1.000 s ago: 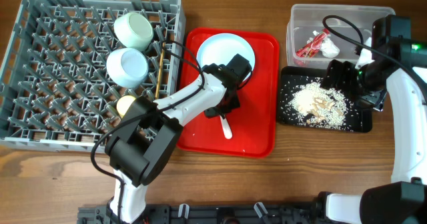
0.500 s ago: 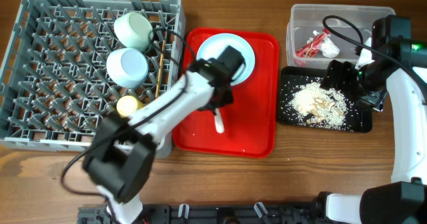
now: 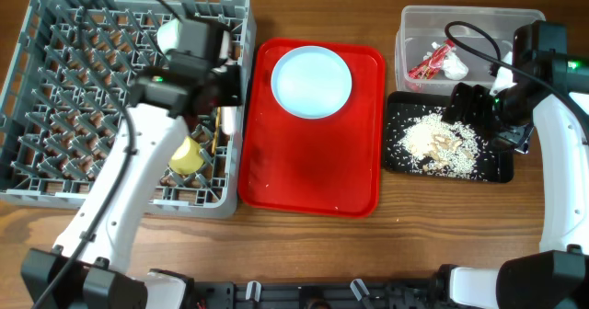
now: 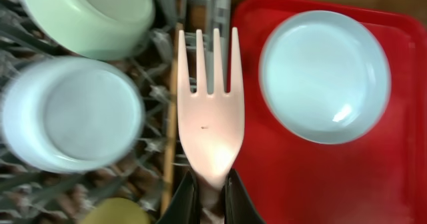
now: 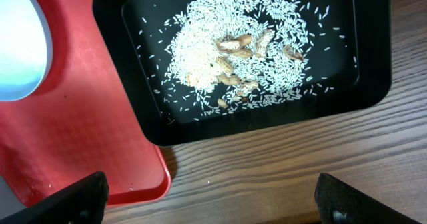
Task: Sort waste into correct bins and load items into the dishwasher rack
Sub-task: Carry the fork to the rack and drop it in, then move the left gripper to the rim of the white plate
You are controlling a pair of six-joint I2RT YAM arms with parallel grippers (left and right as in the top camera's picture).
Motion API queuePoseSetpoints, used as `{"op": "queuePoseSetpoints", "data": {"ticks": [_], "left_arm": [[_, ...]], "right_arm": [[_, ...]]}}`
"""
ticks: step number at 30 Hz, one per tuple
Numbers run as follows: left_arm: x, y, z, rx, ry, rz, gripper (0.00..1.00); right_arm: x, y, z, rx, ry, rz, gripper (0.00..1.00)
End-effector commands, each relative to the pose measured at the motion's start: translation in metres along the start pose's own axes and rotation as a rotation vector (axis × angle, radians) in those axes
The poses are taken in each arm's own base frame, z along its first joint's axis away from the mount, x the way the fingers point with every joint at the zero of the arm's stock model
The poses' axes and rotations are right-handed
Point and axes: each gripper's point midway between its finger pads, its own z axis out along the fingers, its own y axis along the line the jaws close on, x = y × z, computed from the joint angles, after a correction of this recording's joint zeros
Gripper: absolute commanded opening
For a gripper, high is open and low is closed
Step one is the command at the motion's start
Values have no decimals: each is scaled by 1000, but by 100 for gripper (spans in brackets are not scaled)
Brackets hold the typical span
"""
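I should next carry the white fork (image 4: 210, 117) with my left gripper toward the bowls, then down beside the wooden chopsticks.
My left gripper (image 4: 210, 184) is shut on the handle of the white plastic fork (image 4: 210, 117) and holds it over the right edge of the grey dishwasher rack (image 3: 64, 88), above the wooden chopsticks (image 4: 170, 151). Two pale bowls (image 4: 90, 14) (image 4: 70, 114) and the yellow cup (image 3: 189, 155) sit in the rack. The white plate (image 3: 312, 81) lies on the red tray (image 3: 313, 171). My right gripper (image 5: 213, 201) is open and empty above the black tray (image 3: 492, 166), which holds the rice scraps (image 3: 437, 142). The red wrapper (image 3: 428, 62) and tissue (image 3: 455, 65) lie in the clear tub (image 3: 414, 24).
The red tray lies between the rack and the two bins. Bare wooden table (image 3: 414, 245) runs along the front. The left arm (image 3: 129, 189) stretches over the rack's front right part.
The left gripper has lifted the fork off the red tray and carried it left to the rack's right edge. The right arm has not moved.
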Motion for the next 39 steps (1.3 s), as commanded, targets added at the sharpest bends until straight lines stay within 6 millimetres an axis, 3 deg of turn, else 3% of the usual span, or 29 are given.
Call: {"op": "queuePoseSetpoints", "data": {"ticks": [1,12,14,18,21,24,28,35,39], "left_arm": [[-1,21,15,-11,26,73,4],[20,22,85,22,174,51,6],[22,22,87,21,180,51,23],[17,22,82,23,163,51,40],[3,16,69,44,117,53,45],[-15,-16,46,185,45,70,50],[-17,-61,33,340,15,124,63],[4,-137,53,416,14,318,66],[34,-179,94,335,19,523,72]], "right_arm": [[-3,2,-9,-12,-32,-8,100],[-3,2,-9,-11,-32,-7,100],[-3,2,-9,-12,-32,-8,100],[-3,2,-9,-12,-32,-8,100],[-3,2,-9,-12,-32,-8,100],[-3,2,-9,-11,-32,-8,100],[-3,2,-9,-12,-32,-7,100],[-3,2,-9,-12,-32,-6,100],[-3,2,-9,-12,-32,-5,100]]}}
